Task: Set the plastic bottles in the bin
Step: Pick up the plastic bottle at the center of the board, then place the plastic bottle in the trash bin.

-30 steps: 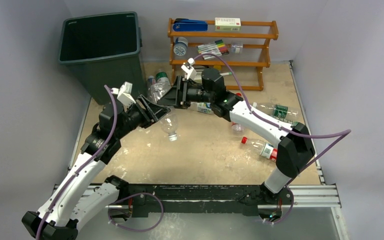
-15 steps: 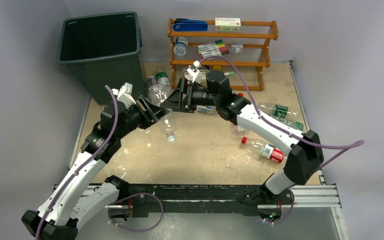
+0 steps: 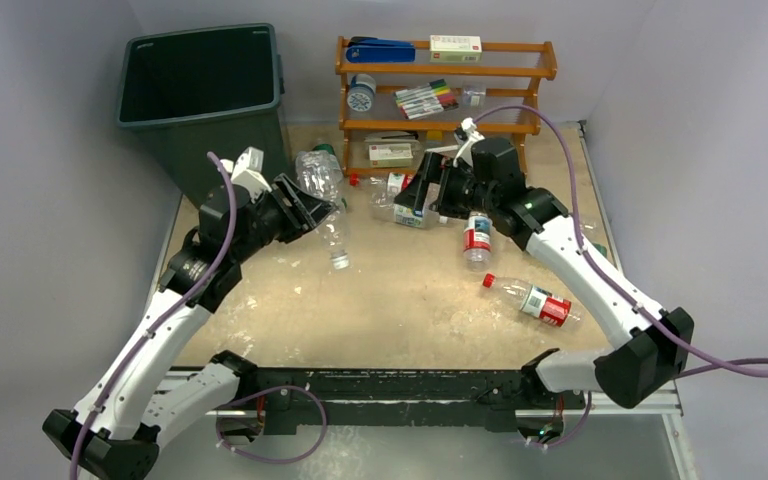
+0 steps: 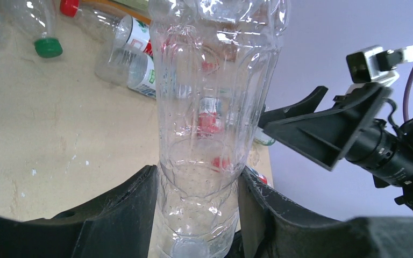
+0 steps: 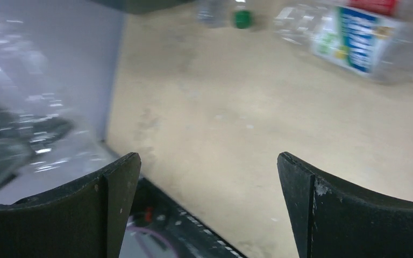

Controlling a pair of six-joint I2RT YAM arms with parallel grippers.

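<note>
My left gripper next lifts outward past the bin's near rim, over the bin's opening [image 3: 198, 76], and releases the clear bottle, as it still hangs outside the bin.
My left gripper [image 3: 316, 214] is shut around the middle of a clear label-less bottle [image 3: 334, 240], held above the table just right of the bin [image 3: 222, 140]. In the left wrist view the bottle [image 4: 209, 123] stands between my fingers [image 4: 123, 209]. My right gripper [image 3: 418, 196] is open and empty, to the right of the left one and above loose bottles; its view shows bare table between the fingertips [image 5: 113, 188]. Another clear bottle [image 3: 318, 172] lies by the bin. Red-labelled bottles lie at mid table [image 3: 477, 237] and at the right [image 3: 537, 301].
An orange wooden rack [image 3: 520, 72] with marker pens and small boxes stands at the back. More bottles [image 3: 392, 186] lie in front of it. A blue-labelled bottle [image 5: 360, 43] and a green cap [image 5: 242, 19] lie ahead of my right gripper.
My right arm has drawn back to the right, away from the left gripper. My left gripper keeps the clear bottle and has shifted slightly up and toward the bin.
</note>
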